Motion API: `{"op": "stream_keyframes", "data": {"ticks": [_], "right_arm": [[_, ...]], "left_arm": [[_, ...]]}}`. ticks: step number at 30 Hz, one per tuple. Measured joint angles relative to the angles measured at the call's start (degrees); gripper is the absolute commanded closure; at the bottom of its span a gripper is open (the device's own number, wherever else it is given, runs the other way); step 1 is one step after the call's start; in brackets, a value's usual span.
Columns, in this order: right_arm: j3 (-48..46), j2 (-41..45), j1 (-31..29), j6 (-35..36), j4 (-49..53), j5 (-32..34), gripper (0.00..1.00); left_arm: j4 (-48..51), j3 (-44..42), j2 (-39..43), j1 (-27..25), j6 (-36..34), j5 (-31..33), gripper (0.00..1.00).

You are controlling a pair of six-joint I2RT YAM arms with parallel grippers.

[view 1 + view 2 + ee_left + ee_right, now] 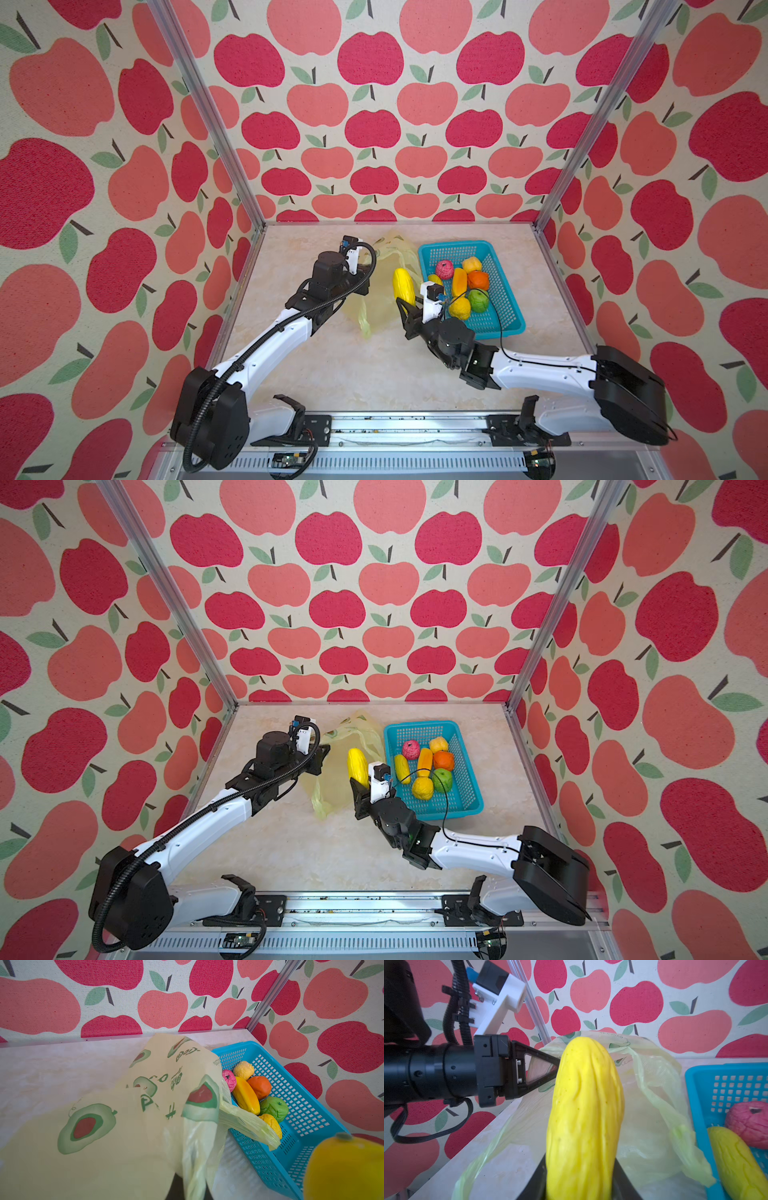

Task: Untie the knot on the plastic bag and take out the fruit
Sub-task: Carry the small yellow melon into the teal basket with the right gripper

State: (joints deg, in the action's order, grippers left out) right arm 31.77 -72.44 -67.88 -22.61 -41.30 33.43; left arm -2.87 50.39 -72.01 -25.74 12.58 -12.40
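The bare bottom of the basket has an empty spot beside the green fruit (496, 313). I will move my right gripper over the basket's rim and down toward that spot and let go of the yellow fruit (403, 284).
The plastic bag (380, 297) (332, 781) is thin, yellow-green and printed with avocados, and it hangs from my left gripper, left of the basket. My left gripper (365, 286) (323, 756) (187, 1188) is shut on a bunched fold of the plastic bag (124, 1126) and holds it up. No knot is in view; one handle loop (249, 1126) hangs loose over the basket rim. My right gripper (405, 309) (360, 789) (581, 1188) is shut on a long ribbed yellow fruit (403, 284) (357, 766) (583, 1115), which points away from it at the bag's mouth (650, 1105).
A turquoise perforated basket (453, 246) (419, 725) (270, 1167) (695, 1095) stands right of the bag. It holds several fruits, among them a pink one (444, 269), an orange one (478, 280) and a green one (478, 300). Apple-print walls close the back and sides.
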Motion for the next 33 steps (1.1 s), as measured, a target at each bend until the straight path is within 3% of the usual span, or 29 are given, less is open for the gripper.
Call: {"op": "stream_keyframes", "data": {"ticks": [7, 14, 18, 23, 33], "right_arm": [[-3.96, 21.22, 2.16, 3.23, 18.62, 9.44, 0.81], [-2.73, 32.85, 20.74, -0.31, 44.22, 7.02, 0.81], [-2.69, 30.93, 31.06, -1.53, 53.05, 0.70, 0.81], [-1.22, 21.20, 40.52, -1.25, 58.36, -9.77, 0.82], [2.45, 9.49, 46.93, 0.26, 59.60, -20.11, 0.76]], "left_arm": [[0.07, -0.46, 0.00, 0.07, 0.00, 0.09, 1.00], [0.04, -0.63, 0.02, 0.11, 0.00, 0.09, 1.00], [0.04, -0.63, 0.02, 0.11, 0.00, 0.07, 1.00], [0.07, -0.63, 0.11, 0.11, 0.00, 0.00, 1.00], [0.07, -0.66, 1.09, 0.11, 0.00, 0.00, 1.00]]}}
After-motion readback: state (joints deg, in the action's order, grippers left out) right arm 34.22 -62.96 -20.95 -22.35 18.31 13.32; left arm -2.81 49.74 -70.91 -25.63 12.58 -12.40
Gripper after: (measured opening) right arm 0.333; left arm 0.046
